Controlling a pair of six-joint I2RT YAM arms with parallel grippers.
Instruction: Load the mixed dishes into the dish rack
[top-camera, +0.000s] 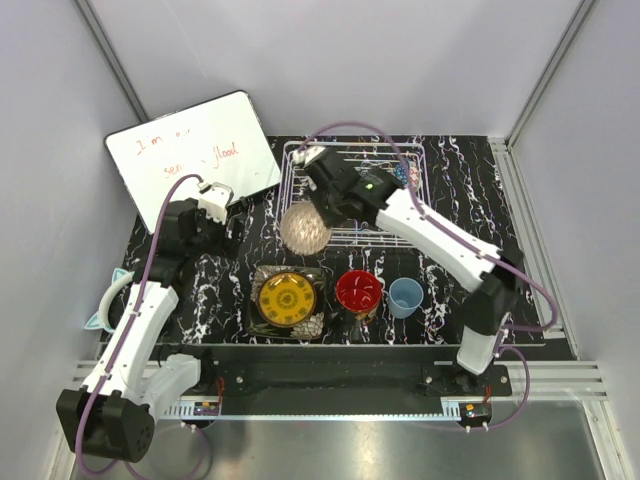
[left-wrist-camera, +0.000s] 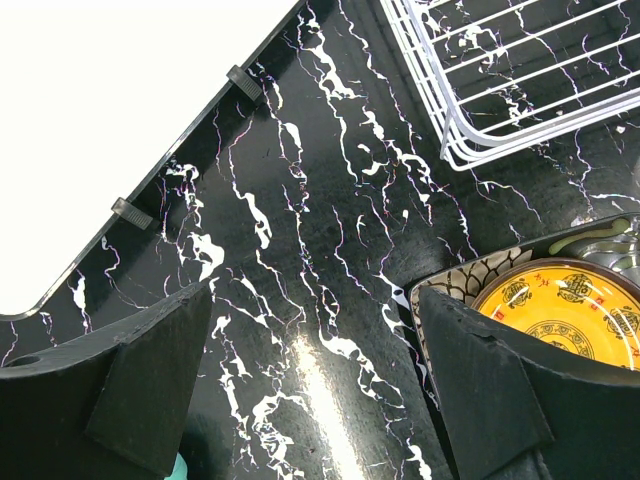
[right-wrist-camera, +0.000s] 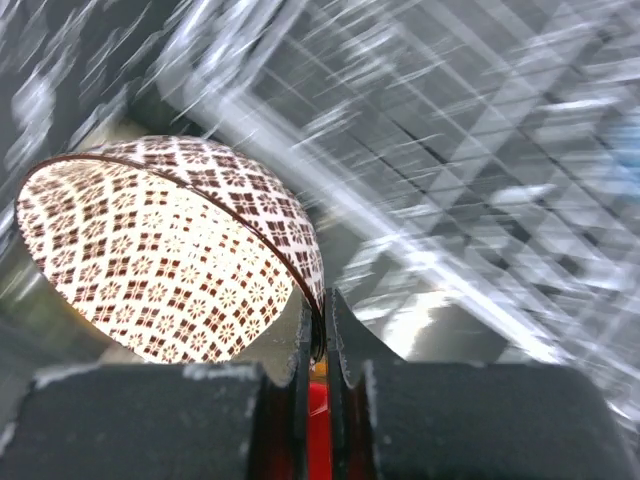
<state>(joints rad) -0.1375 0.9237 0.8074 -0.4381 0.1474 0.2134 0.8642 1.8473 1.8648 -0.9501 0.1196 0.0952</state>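
My right gripper swings the white bowl across the rack next. This comes first, to get it down at the near side of the blue patterned item (top-camera: 408, 187).
My right gripper (top-camera: 318, 207) (right-wrist-camera: 320, 318) is shut on the rim of a white bowl with a brown flower pattern (top-camera: 305, 228) (right-wrist-camera: 160, 250). It holds the bowl tilted at the front left corner of the white wire dish rack (top-camera: 352, 240) (right-wrist-camera: 480, 150). A yellow plate (top-camera: 287, 298) (left-wrist-camera: 570, 310) lies on a dark patterned square dish (top-camera: 314, 323) (left-wrist-camera: 470, 275). To its right stand a red bowl (top-camera: 358, 290) and a pale blue cup (top-camera: 405, 297). My left gripper (top-camera: 224, 228) (left-wrist-camera: 315, 300) is open over bare table, left of the plate.
A white writing board (top-camera: 190, 155) (left-wrist-camera: 100, 120) leans at the back left, close to my left gripper. Teal headphones (top-camera: 108, 305) lie at the table's left edge. A blue patterned item (top-camera: 404, 176) sits in the rack's right part. Grey walls enclose the table.
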